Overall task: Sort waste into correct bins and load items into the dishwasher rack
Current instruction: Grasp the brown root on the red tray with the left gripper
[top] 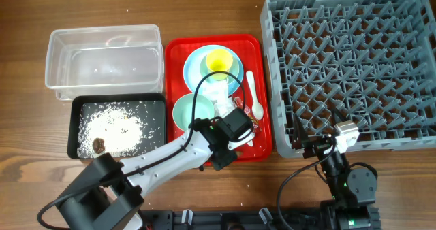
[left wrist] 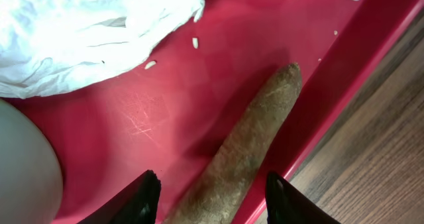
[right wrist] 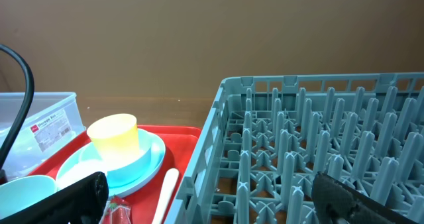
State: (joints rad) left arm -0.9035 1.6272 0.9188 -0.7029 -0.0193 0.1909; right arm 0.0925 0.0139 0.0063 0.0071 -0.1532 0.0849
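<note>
The left gripper's open fingers are on both sides of the brown stick-shaped food piece below it by the tray's rim, so the gripper will go down a little onto the food piece next.
In the left wrist view my left gripper is open, its jaws on either side of the brown stick-shaped food piece, which lies on the red tray by its rim. The crumpled white tissue, rice grains and pale green bowl are close by. From overhead, the left gripper is over the tray's front right. The yellow cup stands in a light blue bowl on the light blue plate. The white spoon and red wrapper lie to their right. My right gripper is open and empty at the grey rack's front edge.
The clear tub stands at the back left, with the black tray in front of it holding rice and a dark bit. Bare wood lies in front of the red tray.
</note>
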